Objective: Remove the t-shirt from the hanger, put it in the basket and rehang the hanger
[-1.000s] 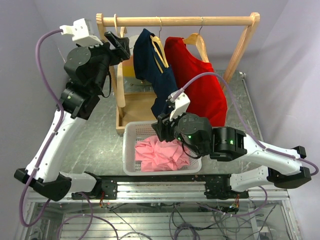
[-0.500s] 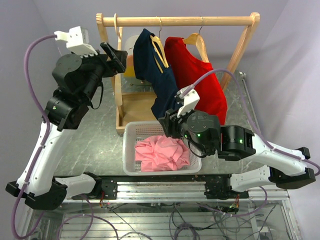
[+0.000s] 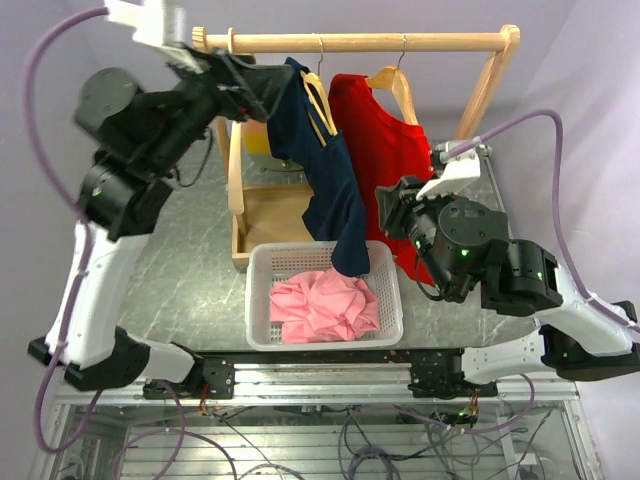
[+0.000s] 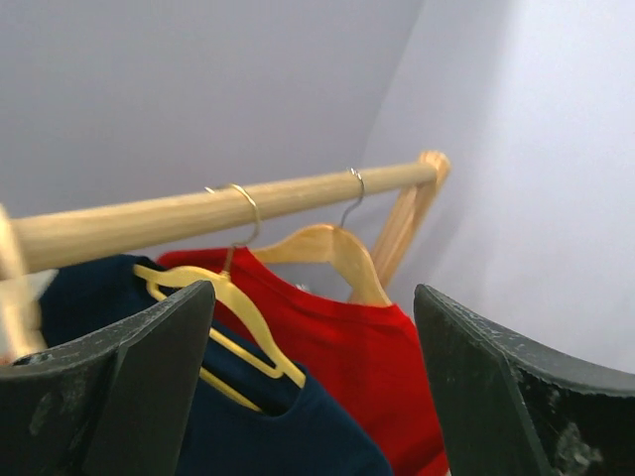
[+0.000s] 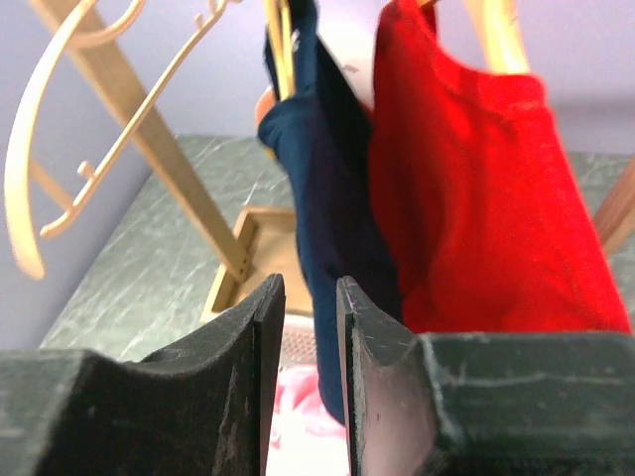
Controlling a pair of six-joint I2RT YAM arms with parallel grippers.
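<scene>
My left gripper lowers toward the right in the top view next, onto the yellow hanger's near arm, since that arm shows bare of navy cloth.
A navy t-shirt (image 3: pixel 325 170) hangs on a yellow hanger (image 3: pixel 320 100) from the wooden rail (image 3: pixel 370 43). A red t-shirt (image 3: pixel 400 150) hangs to its right on a wooden hanger (image 3: pixel 395 85). My left gripper (image 3: pixel 255 95) is up by the rail at the navy shirt's left shoulder. In the left wrist view it (image 4: pixel 313 387) is wide open and empty, facing the navy shirt (image 4: pixel 278 436), yellow hanger (image 4: pixel 248 327) and red shirt (image 4: pixel 367 367). My right gripper (image 3: pixel 388 212) is beside the red shirt's lower part. Its jaws (image 5: pixel 305 297) stand a narrow gap apart, empty, facing the navy shirt (image 5: pixel 332 188).
A white basket (image 3: pixel 255 300) at the front holds a crumpled pink garment (image 3: pixel 320 305). An empty wooden hanger (image 3: pixel 232 150) hangs at the rail's left end. The rack's wooden base tray (image 3: pixel 270 215) lies behind the basket. The rack's right leg (image 3: pixel 480 95) slants down.
My left arm rose and swung right to the navy shirt's shoulder by the rail. My right gripper lifted away from the basket and moved right, toward the red shirt.
</scene>
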